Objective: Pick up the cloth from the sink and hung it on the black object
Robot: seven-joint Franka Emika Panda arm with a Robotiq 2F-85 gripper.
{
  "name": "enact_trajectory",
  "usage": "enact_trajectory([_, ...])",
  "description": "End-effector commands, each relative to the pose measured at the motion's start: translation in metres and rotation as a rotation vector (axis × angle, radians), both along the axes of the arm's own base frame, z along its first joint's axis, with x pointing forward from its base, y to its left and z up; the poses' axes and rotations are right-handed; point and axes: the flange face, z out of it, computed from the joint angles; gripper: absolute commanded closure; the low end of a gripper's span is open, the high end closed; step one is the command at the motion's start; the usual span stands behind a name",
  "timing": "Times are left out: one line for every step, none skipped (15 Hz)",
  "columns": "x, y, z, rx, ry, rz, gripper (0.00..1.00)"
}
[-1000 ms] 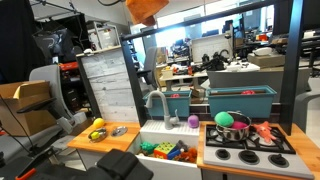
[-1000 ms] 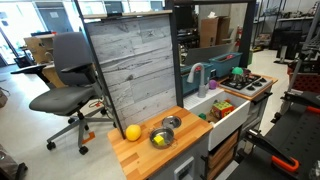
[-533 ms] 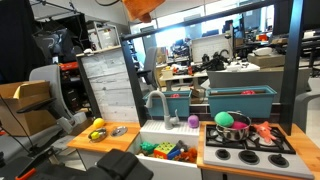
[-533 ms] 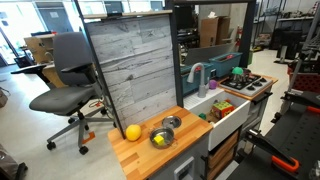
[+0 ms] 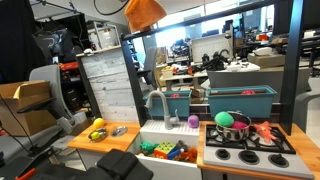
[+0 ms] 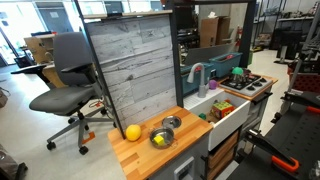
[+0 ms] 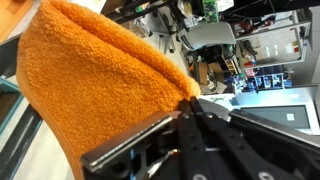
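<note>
The orange cloth (image 5: 146, 11) hangs high above the top bar of the black frame, so I will move my gripper down toward that bar and release the cloth there.
The orange cloth (image 5: 146, 11) hangs high at the top edge of an exterior view, above the black frame (image 5: 135, 55) of the play kitchen. The arm above it is cut off by the picture's edge. In the wrist view the cloth (image 7: 90, 75) fills the left half, and my gripper (image 7: 189, 100) is shut on its edge, the black fingers pressed together. The white sink (image 5: 160, 128) lies well below the cloth and holds small colourful toys. The cloth does not show in the exterior view of the wooden counter.
A grey faucet (image 5: 157, 100) stands at the sink. A stove (image 5: 245, 143) carries a pot with a green ball. A wooden counter (image 6: 150, 150) holds a lemon and a bowl. A grey board (image 6: 135, 70) stands upright behind it, and an office chair (image 6: 65, 75) beside.
The cloth came down and a little to the side. The gripper stays shut on it.
</note>
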Motion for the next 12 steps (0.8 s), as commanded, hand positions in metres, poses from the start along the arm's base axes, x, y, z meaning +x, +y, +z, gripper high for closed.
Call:
enact_trajectory([-0.004, -0.003, -0.014, -0.019, 0.074, 0.022, 0.99])
enact_trajectory([-0.005, -0.004, -0.018, -0.026, 0.093, 0.03, 0.99])
enact_trajectory([-0.006, -0.005, -0.024, -0.031, 0.109, 0.037, 0.99])
enact_trajectory([-0.006, -0.006, -0.027, -0.04, 0.123, 0.04, 0.99])
enact_trajectory([-0.007, -0.007, -0.032, -0.046, 0.137, 0.044, 0.99])
enact_trajectory([-0.008, -0.008, -0.034, -0.054, 0.145, 0.048, 0.99])
enact_trajectory([-0.008, -0.009, -0.038, -0.057, 0.156, 0.053, 0.99])
enact_trajectory([-0.008, -0.01, -0.041, -0.064, 0.164, 0.052, 0.99])
enact_trajectory([-0.008, -0.011, -0.042, -0.073, 0.171, 0.051, 0.99])
enact_trajectory([-0.009, -0.012, -0.045, -0.079, 0.179, 0.053, 0.99])
enact_trajectory([-0.009, -0.012, -0.046, -0.083, 0.185, 0.054, 0.99])
enact_trajectory([-0.009, -0.013, -0.048, -0.085, 0.188, 0.052, 0.99])
